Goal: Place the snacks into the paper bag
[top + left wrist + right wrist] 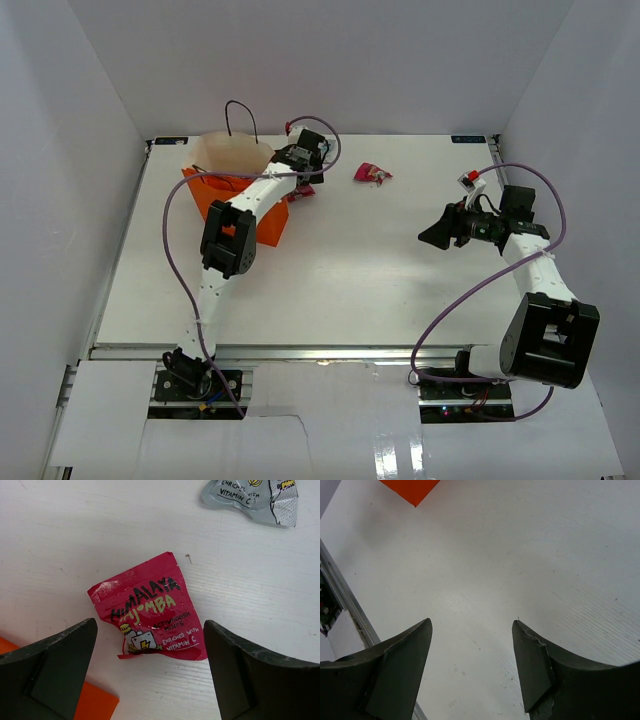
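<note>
My left gripper lowers onto the printed middle of the magenta packet (301, 192) (152, 622) next and closes its fingers across it, since the packet lies flat between the spread fingers.
A magenta packet (150, 612) lies flat on the white table, between the spread jaws of my left gripper (150, 626), which is open and empty just above it. In the top view this gripper (305, 178) hovers right beside the orange paper bag (235, 200), whose pale mouth stands open. The bag's corner shows in the left wrist view (95, 702). A pale blue packet (255, 497) lies just beyond the magenta one. Another magenta packet (372, 174) lies further right. My right gripper (435, 237) is open and empty above bare table (471, 630).
The bag's black loop handle (240, 112) sticks up at the back. White walls close in the table on three sides. The table's metal front rail (345, 605) shows in the right wrist view, with a corner of the bag (410, 489) at its top.
</note>
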Motion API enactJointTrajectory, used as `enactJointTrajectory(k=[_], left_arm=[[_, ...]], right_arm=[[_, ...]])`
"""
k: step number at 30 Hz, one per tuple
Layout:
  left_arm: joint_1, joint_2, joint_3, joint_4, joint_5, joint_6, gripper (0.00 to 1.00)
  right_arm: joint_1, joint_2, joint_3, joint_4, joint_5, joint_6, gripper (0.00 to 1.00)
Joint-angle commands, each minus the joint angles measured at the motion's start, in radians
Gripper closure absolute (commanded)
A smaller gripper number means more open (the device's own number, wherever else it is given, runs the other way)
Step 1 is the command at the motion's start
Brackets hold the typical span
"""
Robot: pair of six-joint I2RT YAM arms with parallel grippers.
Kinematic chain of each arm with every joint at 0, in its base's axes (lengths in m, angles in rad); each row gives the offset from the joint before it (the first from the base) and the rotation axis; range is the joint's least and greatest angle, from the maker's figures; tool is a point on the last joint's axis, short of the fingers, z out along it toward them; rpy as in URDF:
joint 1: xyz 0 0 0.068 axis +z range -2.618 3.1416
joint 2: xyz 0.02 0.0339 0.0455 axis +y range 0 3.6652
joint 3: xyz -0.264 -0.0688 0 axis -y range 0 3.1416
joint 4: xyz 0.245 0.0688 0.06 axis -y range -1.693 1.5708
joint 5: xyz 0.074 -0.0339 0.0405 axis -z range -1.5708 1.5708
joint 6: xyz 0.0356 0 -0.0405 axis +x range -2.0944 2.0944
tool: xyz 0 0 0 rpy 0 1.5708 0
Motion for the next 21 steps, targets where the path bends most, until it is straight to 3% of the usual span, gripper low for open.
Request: enactJointTrajectory(k=[1, 5, 15, 21], left_arm=[[0.024, -0.019, 0.025, 0.035, 0.052, 0.014, 0.02], [0.049, 0.006, 0.022, 0.047, 0.165, 0.009, 0.02], [0.05, -0.02, -0.088, 0.033, 0.197, -0.052, 0.04], [0.05, -0.025, -0.131, 0.009, 0.238, -0.096, 0.11]], right_arm=[[-0.004, 0.004, -0.009, 0.036, -0.029, 0.003, 0.29], [-0.004, 0.001, -0.013, 0.036, -0.031, 0.004, 0.28], [-0.004, 0.002, -0.012, 0.042, -0.031, 0.01, 0.28], [-0.004, 0.001, -0.012, 0.042, -0.031, 0.015, 0.28]])
